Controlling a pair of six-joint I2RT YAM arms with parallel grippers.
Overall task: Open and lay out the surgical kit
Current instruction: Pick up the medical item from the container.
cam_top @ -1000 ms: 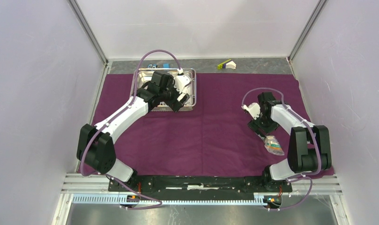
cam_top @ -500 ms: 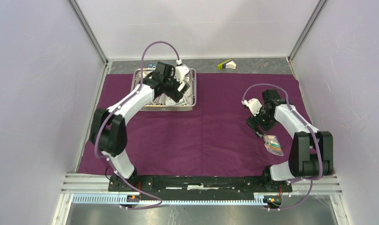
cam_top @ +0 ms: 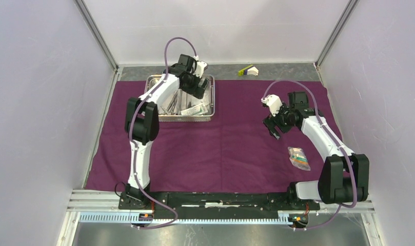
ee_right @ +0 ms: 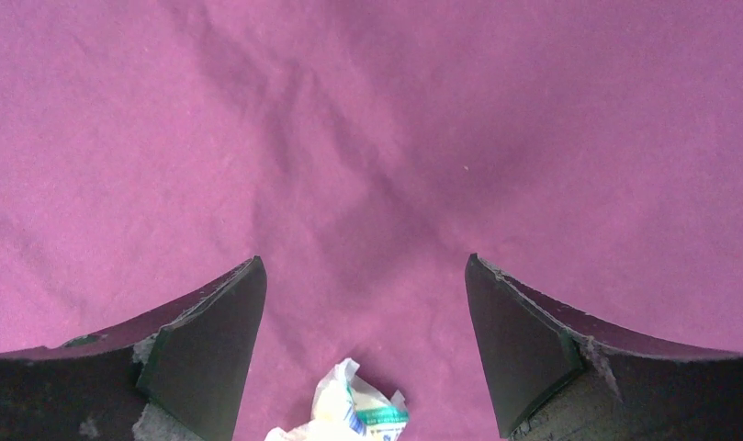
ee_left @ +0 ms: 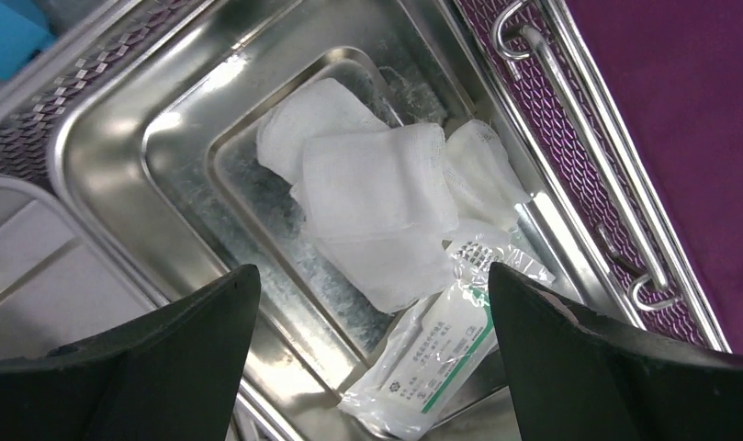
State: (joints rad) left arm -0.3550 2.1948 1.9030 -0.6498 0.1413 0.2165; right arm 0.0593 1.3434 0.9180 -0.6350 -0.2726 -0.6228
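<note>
My left gripper needs to go down next onto the middle of the white gauze [ee_left: 377, 202] and close on it, because the gauze lies uncovered below my open fingers.
The dark purple cloth [cam_top: 220, 148] lies spread over the table. The steel tray [cam_top: 209, 97] sits at its back left. White gauze [ee_left: 377, 202] and a white packet [ee_left: 441, 354] lie in one compartment, and metal instruments [cam_top: 170, 103] in the other. My left gripper [cam_top: 197, 86] hovers open over the gauze compartment [ee_left: 372, 271] and holds nothing. My right gripper [cam_top: 273, 128] is open and empty above bare cloth [ee_right: 363, 262]. The small clear packet [cam_top: 298, 158] lies on the cloth to the near right of it, and its tip shows in the right wrist view [ee_right: 349, 413].
A yellow-green and white piece [cam_top: 248, 70] lies on the grey strip behind the cloth. A small blue block [ee_left: 9, 32] sits just behind the tray. Pale walls close in the left, right and back.
My left arm has reached farther back over the tray, uncovering its front. My right gripper has lifted away up and left from the small clear packet, which stays on the cloth.
</note>
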